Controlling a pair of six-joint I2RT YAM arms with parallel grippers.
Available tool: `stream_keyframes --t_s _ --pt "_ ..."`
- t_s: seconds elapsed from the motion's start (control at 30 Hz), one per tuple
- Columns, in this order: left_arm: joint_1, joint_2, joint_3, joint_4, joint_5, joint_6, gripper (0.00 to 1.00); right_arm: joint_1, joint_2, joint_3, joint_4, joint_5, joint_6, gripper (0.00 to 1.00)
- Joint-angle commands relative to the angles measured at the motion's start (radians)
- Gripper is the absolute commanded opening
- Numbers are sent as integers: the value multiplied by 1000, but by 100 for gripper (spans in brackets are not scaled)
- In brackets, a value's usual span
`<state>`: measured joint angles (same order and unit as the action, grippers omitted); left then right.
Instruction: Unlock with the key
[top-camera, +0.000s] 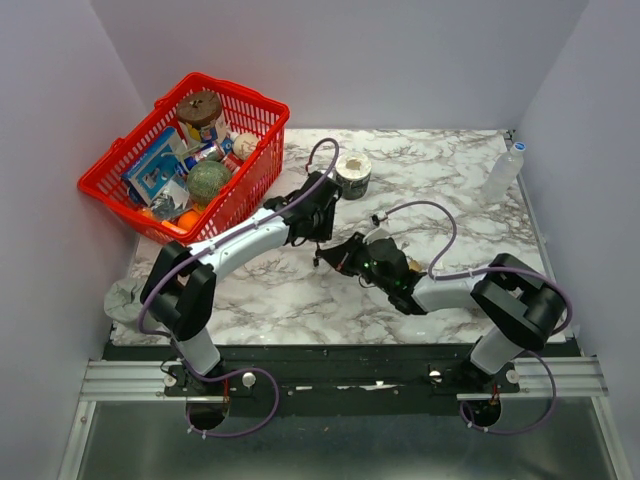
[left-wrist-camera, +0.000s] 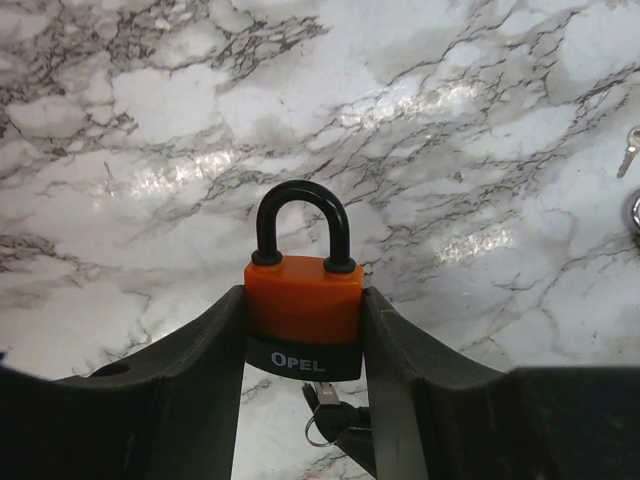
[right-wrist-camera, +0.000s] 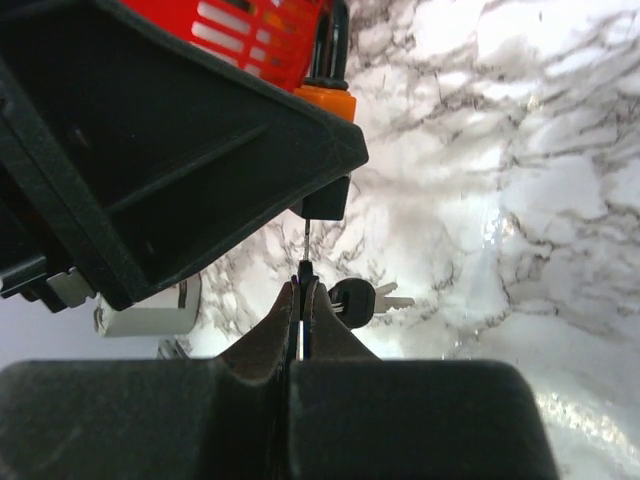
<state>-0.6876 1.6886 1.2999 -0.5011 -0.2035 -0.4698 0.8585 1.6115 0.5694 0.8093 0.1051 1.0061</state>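
I next need to lower my left gripper slightly back and release the padlock (left-wrist-camera: 303, 310) on the clear bare marble below.
My left gripper (left-wrist-camera: 304, 296) is shut on an orange-and-black padlock (left-wrist-camera: 303, 310), its black shackle (left-wrist-camera: 302, 215) pointing away and closed. Just under the padlock's black base sits the key (left-wrist-camera: 326, 396), a thin silvery blade on a black head. In the right wrist view my right gripper (right-wrist-camera: 303, 290) is shut on the key (right-wrist-camera: 304, 262), edge-on, and its blade runs up to the padlock's base (right-wrist-camera: 325, 195); how deep it goes I cannot tell. A second black-headed key (right-wrist-camera: 352, 300) hangs beside the fingers. From above, both grippers (top-camera: 315, 215) (top-camera: 335, 255) meet mid-table.
A red basket (top-camera: 110, 185) full of items stands at the back left. A tape roll (top-camera: 352, 175) lies behind the grippers and a plastic bottle (top-camera: 503, 172) at the back right. A grey roll (top-camera: 125, 297) stands at the left edge. Another small key (left-wrist-camera: 628, 152) lies on the marble.
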Motion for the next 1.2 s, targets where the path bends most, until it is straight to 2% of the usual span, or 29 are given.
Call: stream_keyframes --t_s 0.0,0.4,0.67,1.17 --pt "17 6 -63 -4 -82 -29 0 51 2 -2 80 -24 40 1" --pt "17 69 -59 24 -131 -64 0 131 54 -13 42 -126 69 1" --pt "17 82 -85 24 -204 -82 0 143 47 -68 44 -130 92 1" --pt "17 128 1 1 -257 -105 0 191 65 -57 -58 -232 95 1"
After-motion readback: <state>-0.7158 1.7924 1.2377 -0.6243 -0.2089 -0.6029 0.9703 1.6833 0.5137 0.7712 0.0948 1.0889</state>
